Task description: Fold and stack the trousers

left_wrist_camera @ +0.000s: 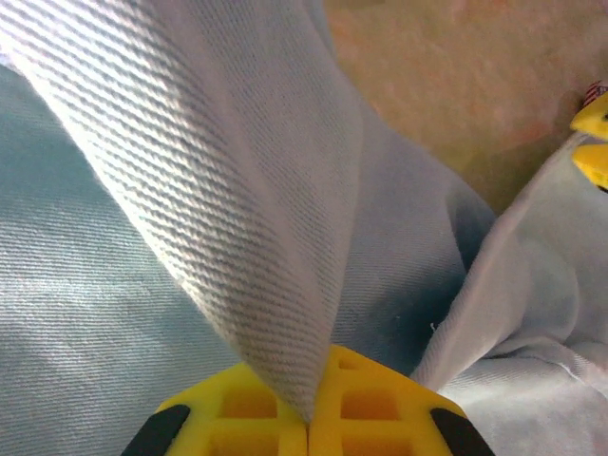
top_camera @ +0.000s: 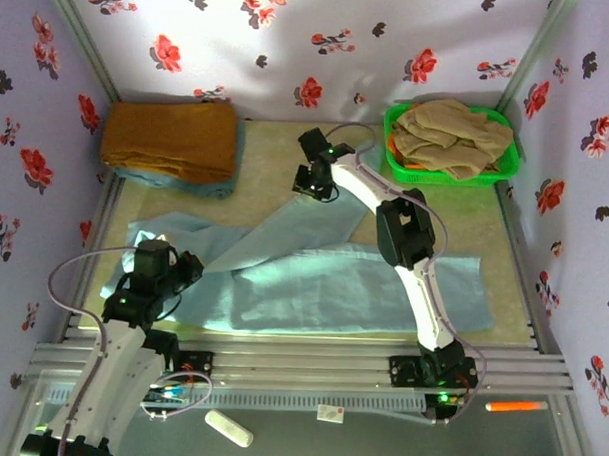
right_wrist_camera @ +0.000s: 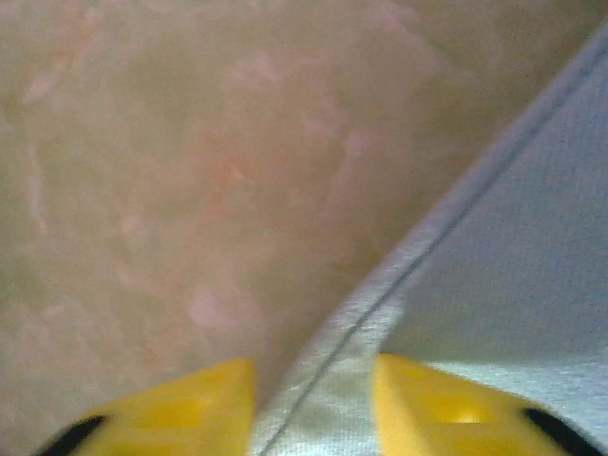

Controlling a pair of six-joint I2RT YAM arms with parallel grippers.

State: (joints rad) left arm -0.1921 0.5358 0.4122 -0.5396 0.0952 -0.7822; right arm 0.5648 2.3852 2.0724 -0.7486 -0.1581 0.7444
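Note:
The mustard-brown cloth's near corner (top_camera: 224,179) lies outward of my left gripper, so next my left gripper needs to lift the fold of the trousers, carry it outward and release it at that corner.
The pale aqua-blue trousers (top_camera: 352,290) lie spread across the middle of the table, with one leg running up and back toward the centre. My left gripper (top_camera: 188,269) sits at the trousers' left end. In the left wrist view its yellow fingers (left_wrist_camera: 380,408) are shut on a raised fold of the fabric (left_wrist_camera: 237,190). My right gripper (top_camera: 314,183) is at the far end of the raised leg. In the right wrist view the gripper (right_wrist_camera: 313,408) has its jaws apart, with the leg's stitched hem (right_wrist_camera: 380,304) lying between them on the tan mat.
A folded mustard-brown cloth (top_camera: 168,138) rests on a blue layer at the back left. A green basket (top_camera: 507,160) at the back right holds a beige garment (top_camera: 453,133). Floral walls close in three sides. A white object (top_camera: 227,427) and an orange marker (top_camera: 513,405) lie below the front rail.

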